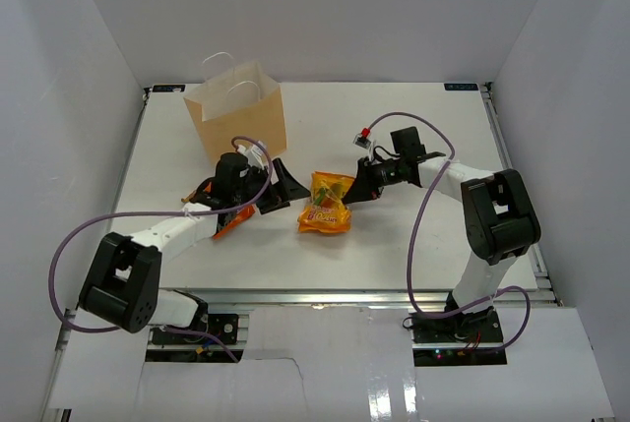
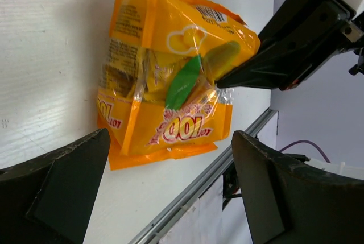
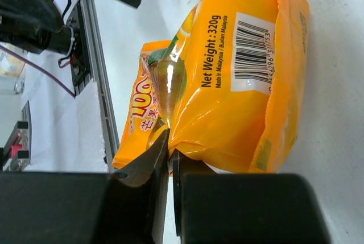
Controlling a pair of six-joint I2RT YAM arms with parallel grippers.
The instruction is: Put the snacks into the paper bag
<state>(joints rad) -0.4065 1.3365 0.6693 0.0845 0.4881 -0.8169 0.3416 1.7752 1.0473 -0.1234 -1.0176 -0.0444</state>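
I should next move my left gripper to the right in the top view and down over the packet's free side fold, while my right gripper pinches the packet's other edge.
A large yellow-orange snack packet [image 1: 327, 204] lies on the white table at mid-centre. My right gripper [image 1: 356, 189] is shut on its right edge; the wrist view shows the jaws [image 3: 170, 147] pinching a fold of the foil [image 3: 239, 79]. My left gripper [image 1: 279, 189] is open and empty just left of the packet, its jaws spread wide and facing it [image 2: 170, 141]. The packet [image 2: 170, 67] lies beyond the left fingertips, apart from them. The tan paper bag [image 1: 236, 112] with white handles stands upright at the back left, behind the left gripper.
An orange packet [image 1: 231, 222] lies partly hidden beneath the left arm, with more packet edges showing at its left [image 1: 200, 192]. The table's near metal rail [image 2: 199, 190] runs well in front of the yellow packet. White walls enclose the table.
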